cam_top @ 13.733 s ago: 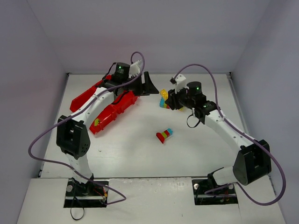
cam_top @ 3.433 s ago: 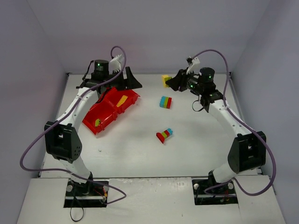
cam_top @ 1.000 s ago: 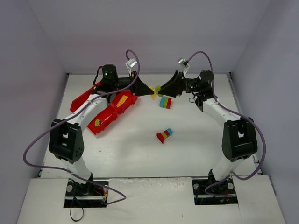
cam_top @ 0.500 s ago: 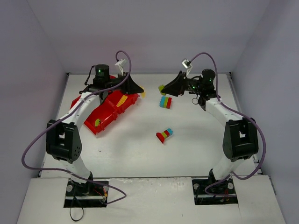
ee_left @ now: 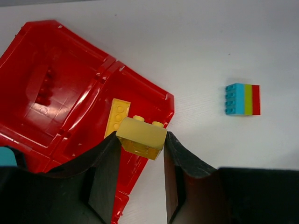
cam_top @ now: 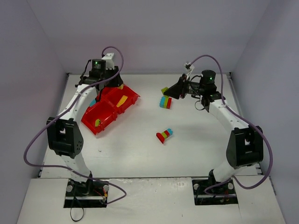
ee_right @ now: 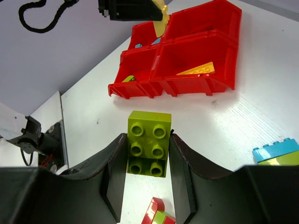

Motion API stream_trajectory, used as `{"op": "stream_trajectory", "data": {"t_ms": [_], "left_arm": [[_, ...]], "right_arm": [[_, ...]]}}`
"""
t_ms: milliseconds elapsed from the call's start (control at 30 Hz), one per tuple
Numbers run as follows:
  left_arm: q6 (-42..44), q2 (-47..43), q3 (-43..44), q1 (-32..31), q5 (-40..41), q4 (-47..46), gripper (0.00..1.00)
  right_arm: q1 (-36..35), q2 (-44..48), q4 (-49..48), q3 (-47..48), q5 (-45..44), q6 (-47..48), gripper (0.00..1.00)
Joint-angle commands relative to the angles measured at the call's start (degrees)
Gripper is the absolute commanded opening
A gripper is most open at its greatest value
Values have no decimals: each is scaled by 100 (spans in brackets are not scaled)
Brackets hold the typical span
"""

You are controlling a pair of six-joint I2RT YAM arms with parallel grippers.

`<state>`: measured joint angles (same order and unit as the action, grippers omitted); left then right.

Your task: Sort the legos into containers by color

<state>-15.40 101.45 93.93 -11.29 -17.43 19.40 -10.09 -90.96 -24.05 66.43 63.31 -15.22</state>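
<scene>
I need to lower my left gripper next toward the flat yellow brick [cam_top: 122, 101] [ee_left: 117, 115], which is below it in the tray, and let go of my brick, which is also yellow.
My left gripper [ee_left: 140, 140] is shut on a yellow lego brick [ee_left: 141, 136] and hangs over the right rear compartment of the red tray [ee_left: 70, 93], where a flat yellow brick [ee_left: 117, 115] lies. From above, this gripper [cam_top: 117, 85] sits at the tray's [cam_top: 133, 99] back edge. My right gripper [ee_right: 148, 145] is shut on a lime green brick [ee_right: 149, 149], held above the table just behind a blue-green-red stack [cam_top: 165, 102]. A second multicolour stack [cam_top: 164, 135] lies mid-table.
The tray's front left compartment holds a green and yellow brick [cam_top: 97, 122], and a teal piece [cam_top: 92, 101] shows in the one behind it. The enclosure's walls stand close behind and beside the tray. Purple cables loop over both arms.
One second ago the two grippers met mid-table with the yellow and green bricks together. They have drawn apart: the left carried the yellow brick over the tray, the right kept the green one.
</scene>
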Motion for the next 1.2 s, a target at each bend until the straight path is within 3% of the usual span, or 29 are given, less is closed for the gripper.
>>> {"op": "stream_trajectory", "data": {"t_ms": [0, 1167], "left_arm": [[230, -38, 249, -40, 539, 82, 7], [309, 323, 380, -40, 926, 293, 7]], "right_arm": [[24, 394, 15, 80, -170, 318, 0], [24, 509, 120, -175, -398, 397, 0]]}}
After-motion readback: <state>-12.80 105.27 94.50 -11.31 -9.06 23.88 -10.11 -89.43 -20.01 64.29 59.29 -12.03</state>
